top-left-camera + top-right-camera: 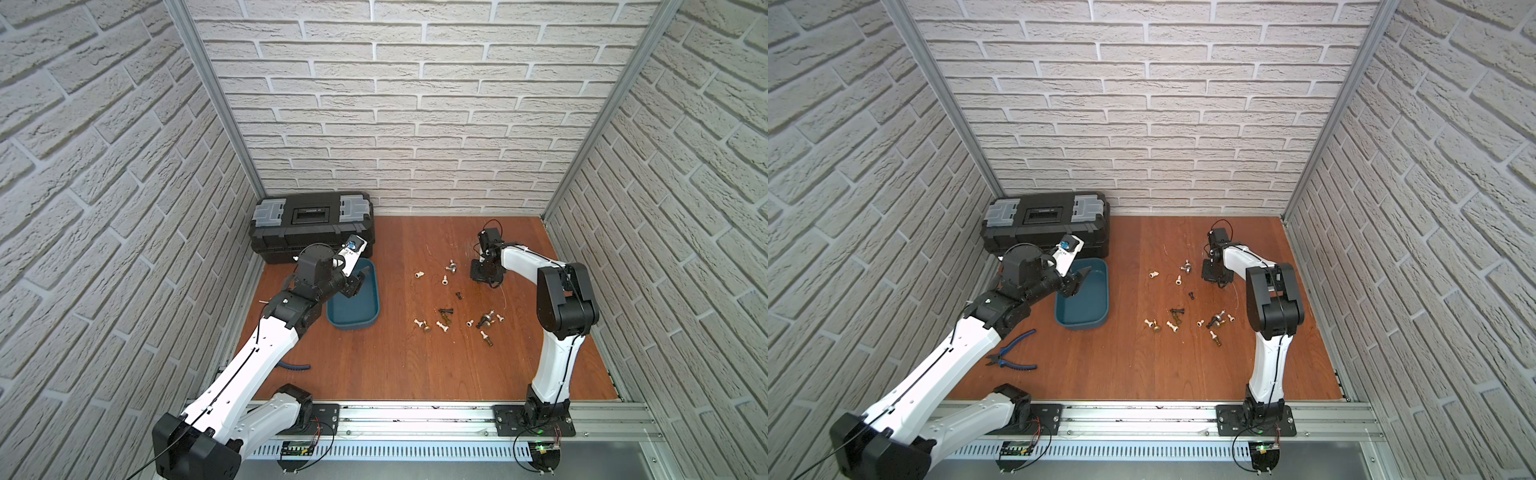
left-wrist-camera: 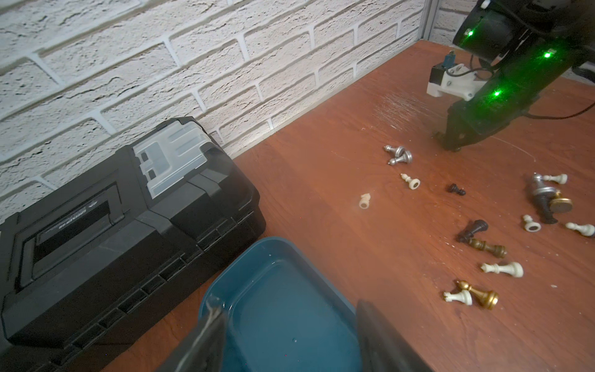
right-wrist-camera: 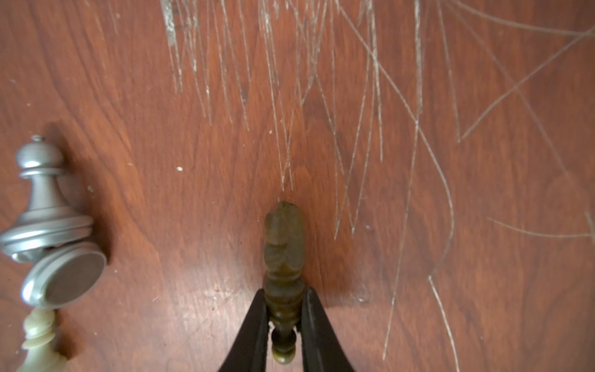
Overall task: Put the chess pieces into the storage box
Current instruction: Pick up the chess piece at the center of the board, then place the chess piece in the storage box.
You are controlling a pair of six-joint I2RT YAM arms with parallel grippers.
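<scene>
The dark brown piece's stem should go with my right gripper up from the tabletop and across over the teal storage box (image 1: pixel 353 309), and I should release it where the bottom of the box is bare.
The teal storage box (image 1: pixel 353 309) (image 1: pixel 1084 307) (image 2: pixel 267 243) sits left of centre, and no chess piece shows in the part of it I can see. My left gripper (image 1: pixel 356 283) (image 1: pixel 1074 282) (image 2: pixel 289 309) hovers over it, open and holding nothing. Several chess pieces (image 1: pixel 446 322) (image 1: pixel 1177 322) (image 2: pixel 483 248), white, dark and silvery, lie scattered on the table to the right of the box. My right gripper (image 1: pixel 482 276) (image 1: pixel 1212 276) (image 3: pixel 283 293) is low at the far right of the scatter, shut on a dark brown chess piece (image 3: pixel 285 244). Silver pawns (image 3: pixel 42 193) lie beside it.
A black toolbox (image 1: pixel 311 224) (image 2: pixel 112 225) with grey latches stands against the back wall, just behind the storage box. Blue-handled pliers (image 1: pixel 1013 353) lie near the left arm at the table's left side. Brick walls close in the table on three sides.
</scene>
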